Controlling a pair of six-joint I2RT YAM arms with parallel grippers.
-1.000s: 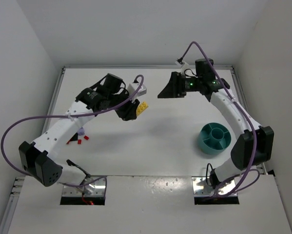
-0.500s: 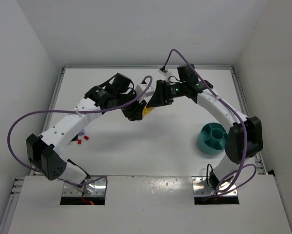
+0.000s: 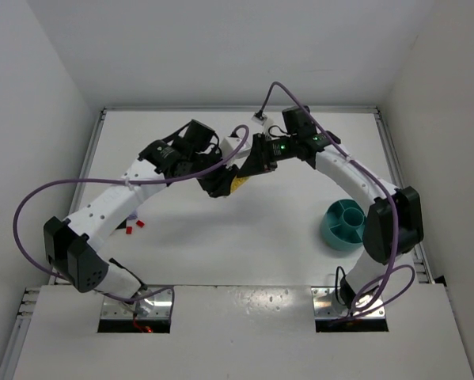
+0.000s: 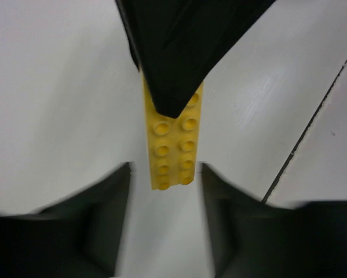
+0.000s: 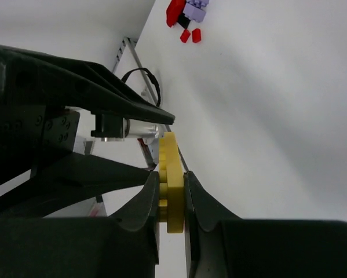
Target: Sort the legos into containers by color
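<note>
My right gripper will swing away toward the teal bowl point(image 3: 349, 224) and tilt down over the bowl's round middle, while my left gripper is open and clear of the yellow lego point(image 3: 237, 184).
A yellow lego point(image 3: 237, 184) hangs above the table's middle, between the two grippers. My right gripper point(image 3: 249, 169) is shut on it: in the right wrist view both pads press the plate's point(image 5: 170, 148) flat faces at the gripper point(image 5: 172, 176). My left gripper point(image 4: 164, 191) is open, its fingers standing clear on either side of the brick's point(image 4: 172, 152) near end. In the top view the left gripper point(image 3: 219, 184) sits just left of the brick. The teal bowl point(image 3: 349, 224) with its compartments stands at the right. Loose red legos point(image 3: 134, 227) lie at the left, partly hidden by the left arm.
In the right wrist view a small heap of red point(image 5: 174, 10), lavender point(image 5: 196, 8) and black legos lies far off on the white table. The left arm spans the table's left half and the right arm curves over the bowl's side.
The right gripper came in from the right and closed on the yellow lego. The left gripper, which had held it, has opened.
</note>
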